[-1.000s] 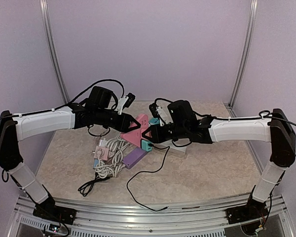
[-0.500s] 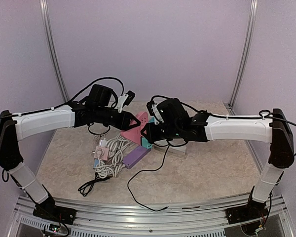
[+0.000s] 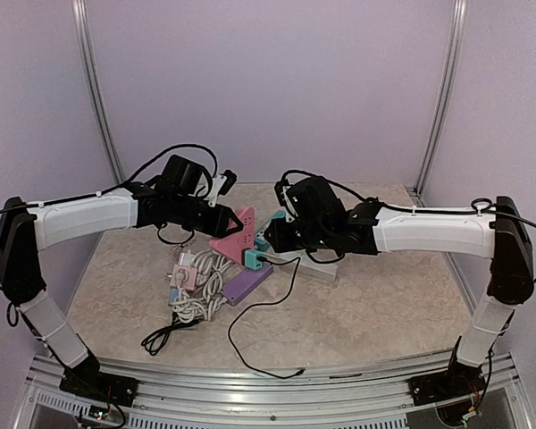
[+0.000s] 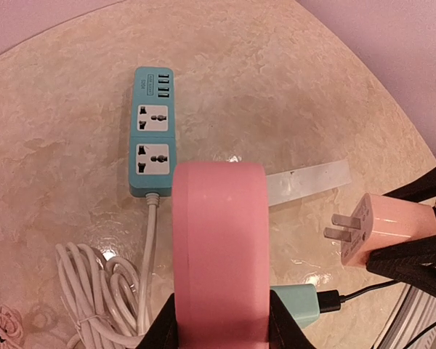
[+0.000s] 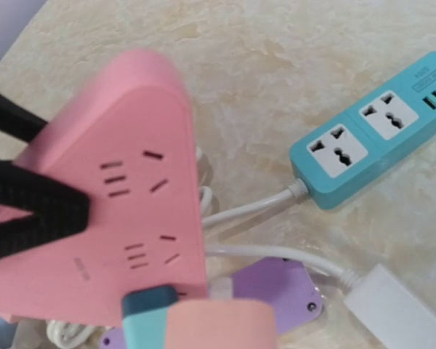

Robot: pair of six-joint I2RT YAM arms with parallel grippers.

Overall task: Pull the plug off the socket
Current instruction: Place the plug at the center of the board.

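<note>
I should next pull my right gripper back and down to let go on bare tabletop near the bar, because the plug's pins are out of the block [image 3: 235, 235].
My left gripper [image 3: 218, 221] is shut on a pink triangular socket block [image 3: 235, 235] and holds it above the table; its edge fills the left wrist view [image 4: 219, 247]. My right gripper [image 3: 273, 234] is shut on a pink plug [image 4: 378, 229]. The plug's two bare prongs point at the block and stand apart from it. The plug shows blurred at the bottom of the right wrist view [image 5: 221, 326]. A teal plug [image 5: 149, 320] with a black cable sits in the block's lower corner and also shows in the left wrist view [image 4: 294, 304].
A teal power strip [image 4: 152, 131] lies on the table with a coiled white cord [image 4: 94, 291] beside it. A purple strip [image 5: 276, 291] and a white adapter [image 5: 392, 305] lie below the block. A black cable [image 3: 250, 344] trails toward the front edge.
My right gripper closed in on the pink block, then drew back to the right with the pink plug. The left gripper shifted the block slightly left, so a gap now shows between them.
</note>
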